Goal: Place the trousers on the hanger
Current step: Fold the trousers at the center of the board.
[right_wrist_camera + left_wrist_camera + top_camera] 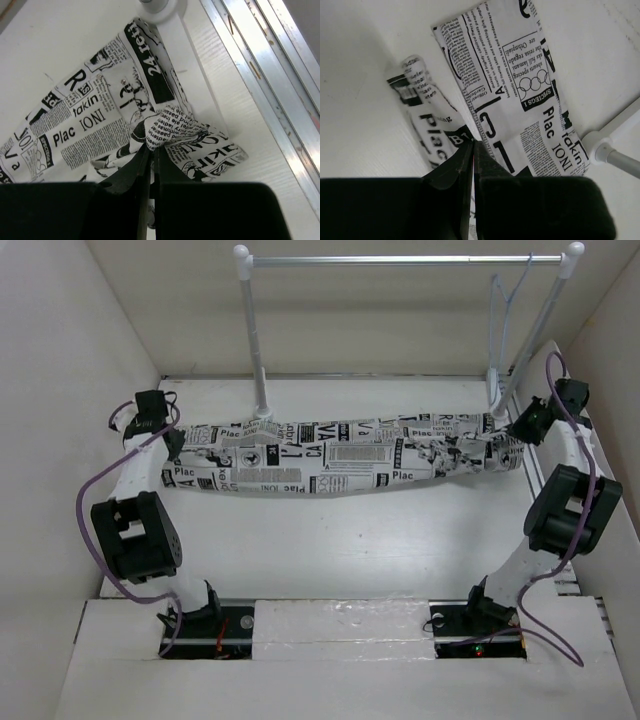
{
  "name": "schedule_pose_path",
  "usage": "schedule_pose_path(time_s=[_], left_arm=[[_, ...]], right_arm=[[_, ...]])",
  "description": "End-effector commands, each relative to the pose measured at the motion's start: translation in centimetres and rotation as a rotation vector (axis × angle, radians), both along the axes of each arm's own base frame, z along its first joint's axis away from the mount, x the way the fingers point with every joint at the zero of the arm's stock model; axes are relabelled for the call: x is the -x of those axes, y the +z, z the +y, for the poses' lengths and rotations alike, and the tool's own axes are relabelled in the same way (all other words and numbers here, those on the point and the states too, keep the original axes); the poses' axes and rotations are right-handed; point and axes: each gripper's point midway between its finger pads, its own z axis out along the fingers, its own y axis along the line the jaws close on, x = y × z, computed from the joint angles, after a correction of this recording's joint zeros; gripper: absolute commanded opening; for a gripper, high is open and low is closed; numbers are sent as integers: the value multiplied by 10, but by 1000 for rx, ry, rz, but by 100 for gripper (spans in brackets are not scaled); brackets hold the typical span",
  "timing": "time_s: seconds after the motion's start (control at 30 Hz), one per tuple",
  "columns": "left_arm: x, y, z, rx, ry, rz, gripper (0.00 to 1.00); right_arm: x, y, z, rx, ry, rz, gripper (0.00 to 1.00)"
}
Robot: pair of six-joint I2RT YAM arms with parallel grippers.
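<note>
The hanger hangs farther outward than the trousers (pixel 340 457), so my right gripper will next carry the bunched fold outward toward the post foot near the hanger and release it.
The newspaper-print trousers (pixel 340 457) lie stretched across the table from left to right, folded lengthwise. My left gripper (pixel 172 440) is shut on their left end; in the left wrist view the fabric (pixel 520 85) runs away from the closed fingers (pixel 492 167). My right gripper (pixel 520 427) is shut on a bunched fold at their right end (pixel 175 127). The pale blue wire hanger (pixel 505 315) hangs from the right part of the rail, above and behind the right gripper.
A silver rail (pixel 400 259) on white posts (pixel 252 330) stands at the back; its left post foot (pixel 600 147) lies close to the trousers. White walls enclose both sides. A metal track (pixel 260 65) runs along the right edge.
</note>
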Motion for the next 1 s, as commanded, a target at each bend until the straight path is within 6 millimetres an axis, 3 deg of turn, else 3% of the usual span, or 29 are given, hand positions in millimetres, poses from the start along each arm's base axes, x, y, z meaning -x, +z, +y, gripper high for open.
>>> schedule_pose_path(time_s=[0.0,0.03,0.07,0.13,0.2,0.23,0.27,0.33,0.37,0.4,0.43,0.47,0.53,0.57,0.6,0.63,0.7,0.73,0.77,0.8,0.87,0.9,0.93,0.97], left_arm=[[-42,32,22,-73,31,-79,0],[-42,32,22,-73,31,-79,0],[-54,32,26,-76,33,-83,0],[-69,32,26,-84,24,-84,0],[-90,28,30,-82,16,-75,0],[-97,25,26,-77,6,-66,0],[-114,24,24,-90,-3,-62,0],[-128,13,26,-114,-11,-35,0],[-140,25,28,-130,-17,-74,0],[-147,21,26,-123,-40,-79,0],[-153,3,26,-104,-38,-53,0],[-155,8,30,-115,-20,-42,0],[-163,5,30,-116,-34,-41,1],[-170,7,29,-121,-59,-48,7],[-172,12,30,-127,-68,-55,15],[-174,21,30,-137,-76,-73,20],[-174,35,33,-179,-101,-95,27],[-171,52,33,-201,-109,-125,45],[-160,50,38,-213,-119,-94,55],[-160,50,38,-213,-119,-94,55],[-128,36,43,-147,-86,-21,55],[-117,28,35,-109,-87,-10,52],[-95,8,23,-53,-116,1,50],[-83,-2,16,-28,-123,6,50]], right_arm=[[-41,30,-19,53,-8,-93,0],[-42,30,-19,53,-8,-93,0],[-49,25,-22,53,-7,-90,0],[-67,40,-24,71,0,-125,0],[-78,20,-24,50,8,-80,0],[-88,36,-28,63,11,-112,0],[-96,23,-25,57,20,-89,0],[-107,26,-25,63,25,-101,0],[-109,24,-26,63,18,-100,0],[-113,18,-22,53,20,-93,0],[-115,20,-22,46,9,-102,1],[-114,15,-21,34,6,-100,11],[-122,25,-18,39,3,-157,27],[-122,23,-14,42,4,-153,35],[-120,23,-13,41,1,-147,50],[-119,28,-14,50,2,-152,55],[-115,25,-10,43,9,-156,63],[-112,30,-7,40,20,-167,66],[-100,23,-5,14,37,-152,70],[-100,23,-5,16,40,-152,70],[-87,37,-5,20,57,-168,72],[-73,23,-7,13,49,-139,71],[-66,24,-3,13,53,-145,70],[-58,46,-4,35,50,-203,67]])
